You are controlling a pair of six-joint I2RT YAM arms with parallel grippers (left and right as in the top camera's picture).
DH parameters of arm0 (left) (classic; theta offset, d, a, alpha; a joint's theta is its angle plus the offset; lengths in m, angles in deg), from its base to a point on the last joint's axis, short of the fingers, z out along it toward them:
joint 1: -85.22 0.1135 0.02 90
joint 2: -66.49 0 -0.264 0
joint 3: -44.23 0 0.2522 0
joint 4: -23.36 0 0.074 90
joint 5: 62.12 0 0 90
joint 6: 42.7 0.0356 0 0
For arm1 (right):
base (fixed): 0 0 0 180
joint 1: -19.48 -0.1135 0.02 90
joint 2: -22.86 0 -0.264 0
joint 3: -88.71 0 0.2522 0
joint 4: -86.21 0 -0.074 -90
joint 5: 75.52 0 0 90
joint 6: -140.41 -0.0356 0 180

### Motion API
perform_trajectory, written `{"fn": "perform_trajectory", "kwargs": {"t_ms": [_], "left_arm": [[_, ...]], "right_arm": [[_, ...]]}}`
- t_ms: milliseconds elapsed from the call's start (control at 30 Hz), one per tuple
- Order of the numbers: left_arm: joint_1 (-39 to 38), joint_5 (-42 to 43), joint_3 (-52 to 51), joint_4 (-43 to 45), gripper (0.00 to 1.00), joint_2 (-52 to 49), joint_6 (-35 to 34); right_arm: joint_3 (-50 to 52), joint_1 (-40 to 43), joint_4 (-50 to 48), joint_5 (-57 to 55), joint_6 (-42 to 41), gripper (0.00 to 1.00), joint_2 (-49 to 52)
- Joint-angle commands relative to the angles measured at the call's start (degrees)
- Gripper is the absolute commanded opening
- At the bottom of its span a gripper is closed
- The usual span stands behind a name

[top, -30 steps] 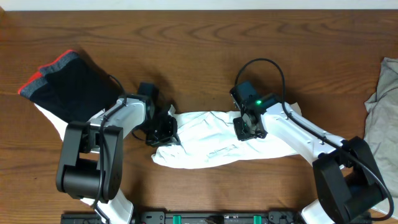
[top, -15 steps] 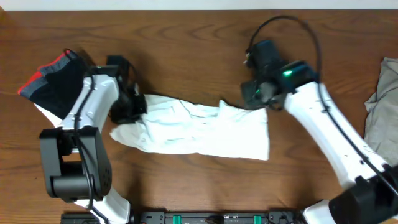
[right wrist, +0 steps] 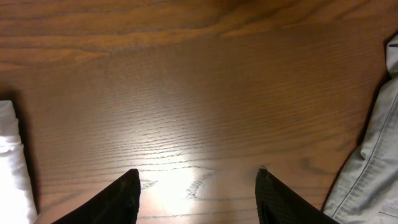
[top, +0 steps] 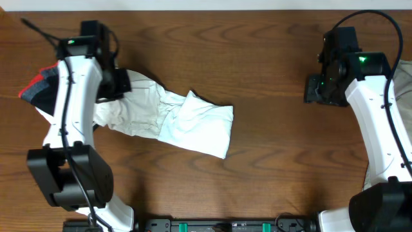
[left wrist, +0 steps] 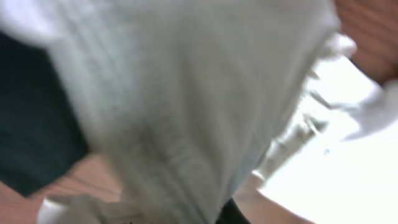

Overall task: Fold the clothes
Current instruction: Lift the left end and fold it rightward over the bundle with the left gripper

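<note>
The shirt lies long, so next I should move my left gripper to the right in the overhead view, over the shirt's flat white end (top: 211, 125), and let go of the shirt's fold there.
The white T-shirt (top: 187, 122) lies bunched in a slanting band on the wooden table, from the upper left down to the middle. My left gripper (top: 121, 85) is at its upper left end and is shut on the cloth. In the left wrist view the blurred white fabric (left wrist: 186, 106) fills the frame and hides the fingers. My right gripper (top: 314, 90) is open and empty over bare wood at the far right, well apart from the shirt. In the right wrist view the open fingers (right wrist: 199, 177) frame bare table, with a shirt edge (right wrist: 9, 155) at far left.
A dark garment with red trim (top: 45, 87) lies at the left edge under my left arm, also dark in the left wrist view (left wrist: 31, 124). A grey garment (right wrist: 373, 155) lies at the right edge, beside my right gripper.
My left gripper has dragged the shirt's end up and to the left. My right gripper has let go of the shirt and moved far right; the shirt's right end has dropped and shifted left.
</note>
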Motion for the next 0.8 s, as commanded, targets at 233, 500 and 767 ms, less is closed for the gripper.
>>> {"fn": "perform_trajectory", "kwargs": {"t_ms": [233,500,767], "left_arm": [[-22.5,-0.5,1.1,-3.3,0.06,1.1,-4.2],[-34.4,-1.0,-2.5,0.9,0.06,0.9,-5.7],[-39.3,-0.9,-5.0,2.8,0.06,0.9,-9.6]], "right_arm": [[0.7,0.6,0.8,-0.2,1.5,0.57,0.1],[0.7,0.7,1.1,-0.2,2.6,0.57,0.1],[0.7,0.6,1.1,0.0,2.8,0.57,0.1]]}}
